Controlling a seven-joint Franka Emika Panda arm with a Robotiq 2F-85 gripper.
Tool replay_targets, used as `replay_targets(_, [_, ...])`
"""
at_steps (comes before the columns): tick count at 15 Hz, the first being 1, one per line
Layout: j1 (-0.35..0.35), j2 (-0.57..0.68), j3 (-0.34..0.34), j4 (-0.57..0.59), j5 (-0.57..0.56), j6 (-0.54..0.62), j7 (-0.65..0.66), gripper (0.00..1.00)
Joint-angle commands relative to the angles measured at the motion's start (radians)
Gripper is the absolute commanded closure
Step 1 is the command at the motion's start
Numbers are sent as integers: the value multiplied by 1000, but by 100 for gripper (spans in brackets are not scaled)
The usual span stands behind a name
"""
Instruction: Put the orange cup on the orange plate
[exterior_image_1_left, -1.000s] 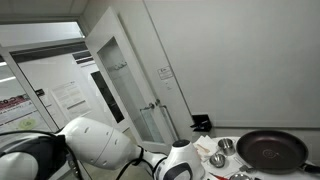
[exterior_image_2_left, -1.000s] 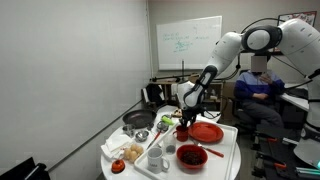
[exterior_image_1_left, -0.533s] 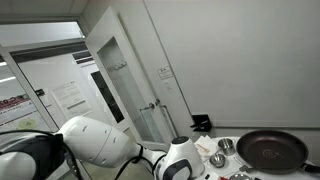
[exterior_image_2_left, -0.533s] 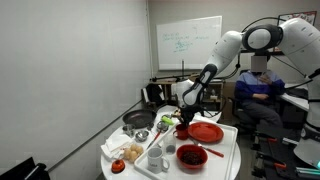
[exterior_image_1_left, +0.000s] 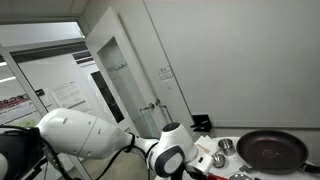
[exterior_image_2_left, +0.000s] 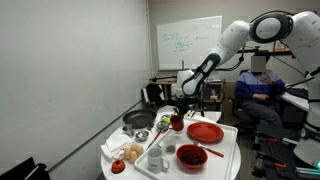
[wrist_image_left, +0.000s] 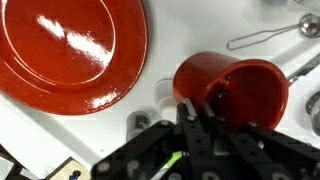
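Observation:
I need to move my gripper back over the orange plate (exterior_image_2_left: 205, 132) (wrist_image_left: 70, 45), to the left in the wrist view, and lower the cup to let it go, because the cup hangs beside the plate.
The red cup (wrist_image_left: 245, 90) shows in the wrist view at the right, tilted with its mouth toward the camera. My gripper (wrist_image_left: 195, 108) is shut on its near rim, one finger inside and one outside. The red plate (wrist_image_left: 70, 45) lies flat at the upper left of that view, apart from the cup. In an exterior view the cup (exterior_image_2_left: 177, 122) hangs under the gripper (exterior_image_2_left: 180, 110) just above the white table, left of the plate (exterior_image_2_left: 205, 132).
A dark frying pan (exterior_image_2_left: 137, 120) (exterior_image_1_left: 270, 150) sits at the back of the white table (exterior_image_2_left: 225, 160). A red bowl (exterior_image_2_left: 191, 155), metal cups and utensils (wrist_image_left: 270, 35) and food items (exterior_image_2_left: 128, 153) crowd the table. A person (exterior_image_2_left: 262, 85) sits behind it.
The arm has risen and its upper links have swung back. The gripper with the cup sits a little higher and farther from the plate than before.

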Motion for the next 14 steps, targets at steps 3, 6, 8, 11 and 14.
replay_targets(3, [-55, -171, 43, -115, 79, 48, -61, 95])
replay_targets(6, [-75, -211, 32, -156, 91, 47, -58, 95])
replay_targets(8, [-89, -234, 20, -196, 87, 52, -52, 95])
replay_targets(11, [-113, -255, 7, -245, 87, 61, -50, 95])
replay_targets(14, [-133, -274, -7, -294, 86, 74, -45, 95])
